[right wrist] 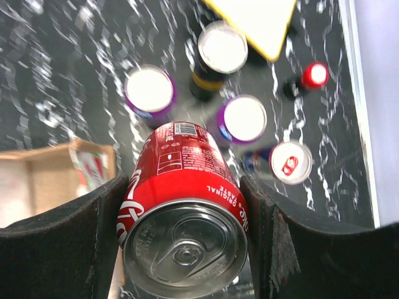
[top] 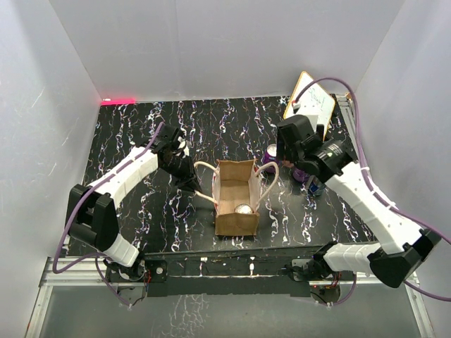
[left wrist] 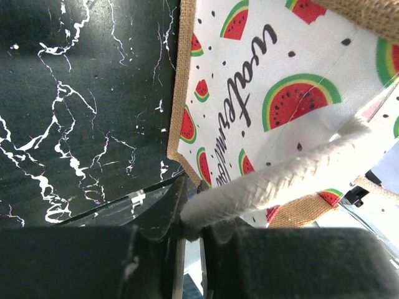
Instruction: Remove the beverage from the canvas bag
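My right gripper needs to go down beside the purple cans next and release the red cola can (right wrist: 184,199) on the tabletop, as bare marble lies between cans and bag.
The tan canvas bag (top: 236,199) stands open at the table's middle, and a silver can top (top: 243,209) shows inside it. My left gripper (top: 189,180) is shut on the bag's left cream rope handle (left wrist: 280,177), pinched between the jaws of the left gripper (left wrist: 193,227). The bag's watermelon-print side (left wrist: 262,81) fills the upper right of the left wrist view. My right gripper (top: 285,158) is to the right of the bag, above the table. In the right wrist view the right gripper (right wrist: 187,212) is shut on a red cola can (right wrist: 184,199), with the bag's corner (right wrist: 56,180) at lower left.
Several cans stand on the table below the right gripper: two purple ones (right wrist: 149,90) (right wrist: 243,118), a dark one (right wrist: 221,50), a blue one (right wrist: 290,163), and a red-capped bottle (right wrist: 315,75). A yellow-edged whiteboard (top: 310,98) leans at back right. White walls enclose the table.
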`<state>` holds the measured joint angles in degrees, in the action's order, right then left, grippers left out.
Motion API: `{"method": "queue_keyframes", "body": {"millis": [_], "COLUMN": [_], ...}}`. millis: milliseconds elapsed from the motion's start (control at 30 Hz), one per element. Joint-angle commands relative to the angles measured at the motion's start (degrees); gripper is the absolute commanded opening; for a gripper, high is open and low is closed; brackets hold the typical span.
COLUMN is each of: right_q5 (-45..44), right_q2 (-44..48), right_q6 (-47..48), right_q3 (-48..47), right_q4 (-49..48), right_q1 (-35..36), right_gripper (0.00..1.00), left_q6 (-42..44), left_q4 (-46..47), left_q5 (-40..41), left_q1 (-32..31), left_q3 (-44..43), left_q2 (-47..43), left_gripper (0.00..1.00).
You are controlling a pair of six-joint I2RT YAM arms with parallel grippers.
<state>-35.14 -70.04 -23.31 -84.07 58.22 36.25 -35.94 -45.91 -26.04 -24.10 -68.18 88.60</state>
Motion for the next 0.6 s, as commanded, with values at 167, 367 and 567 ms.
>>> {"method": "queue_keyframes", "body": {"millis": [167, 367, 567], "right_q5": [8.9, 11.5, 14.5], "right_q2": [-0.6, -3.5, -7.5], "right_q6": [-3.6, -0.9, 1.5], "right_q3": [18.1, 23.0, 23.8], "right_q4": [-10.7, -18.9, -24.7], "right_q1": [-6.0, -9.6, -13.5], "right_gripper": [0.08, 0.08, 0.08], "left_q6": [0.0, 0.1, -0.3], "left_q4": [-0.6, -0.6, -0.3], "left_q5": [-1.2, -1.2, -1.6], "left_q1": [0.0, 0.0, 0.0], "left_q3": [-2.1, -2.4, -2.8], "left_q2": [1.1, 1.9, 2.7], "left_gripper": [0.00, 0.00, 0.00]}}
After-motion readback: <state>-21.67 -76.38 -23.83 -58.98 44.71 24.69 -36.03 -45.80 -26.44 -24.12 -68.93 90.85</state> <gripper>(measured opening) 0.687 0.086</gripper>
